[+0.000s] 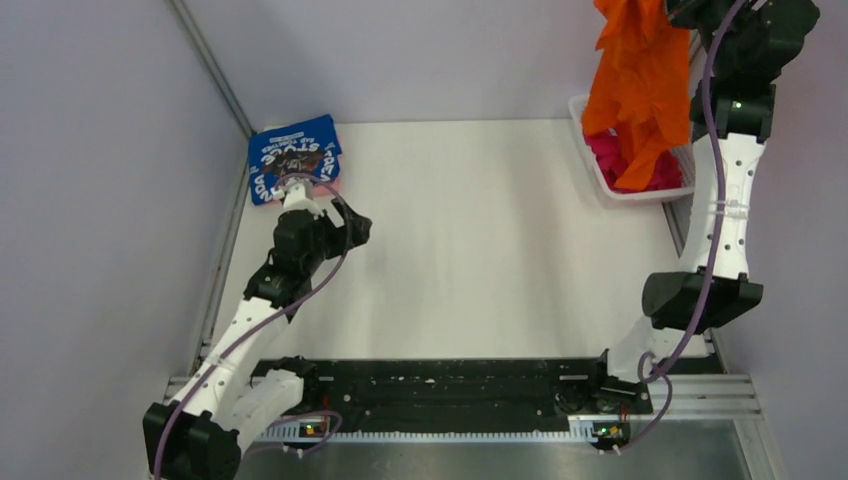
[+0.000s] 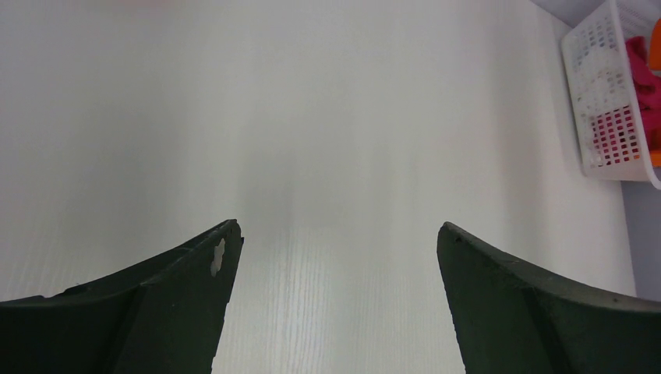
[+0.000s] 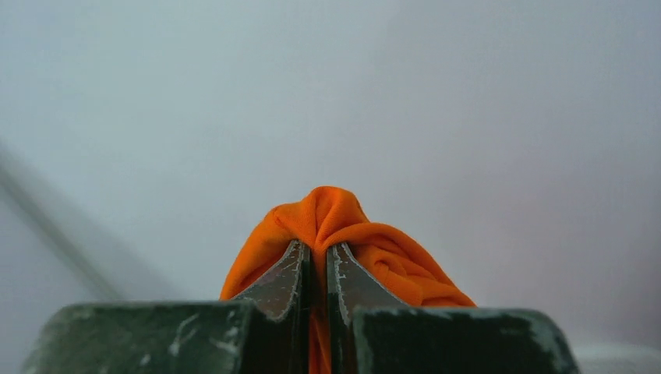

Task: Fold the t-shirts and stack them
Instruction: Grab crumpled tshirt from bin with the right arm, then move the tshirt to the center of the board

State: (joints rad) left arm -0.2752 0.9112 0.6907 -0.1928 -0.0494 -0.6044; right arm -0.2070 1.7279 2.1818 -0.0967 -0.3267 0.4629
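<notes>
Next, my right gripper moves away from the basket, back and down toward the middle of the table [image 1: 462, 238], since bare surface there has room for the orange t-shirt.
My right gripper [image 1: 672, 10] is raised high at the back right and is shut on the orange t-shirt [image 1: 640, 85], which hangs down over the basket. In the right wrist view the orange cloth [image 3: 331, 218] bunches between the closed fingers [image 3: 316, 253]. A folded blue t-shirt with white lettering [image 1: 290, 155] lies at the back left with a pink edge [image 1: 330, 185] under it. My left gripper [image 2: 337, 234] is open and empty over bare table, just in front of the blue shirt [image 1: 300, 200]. A magenta t-shirt [image 1: 625, 160] lies in the basket.
The white lattice basket [image 1: 590, 150] stands at the back right against the wall and shows in the left wrist view [image 2: 604, 93]. Grey walls close in the left, back and right sides. The black rail [image 1: 440, 385] runs along the near edge.
</notes>
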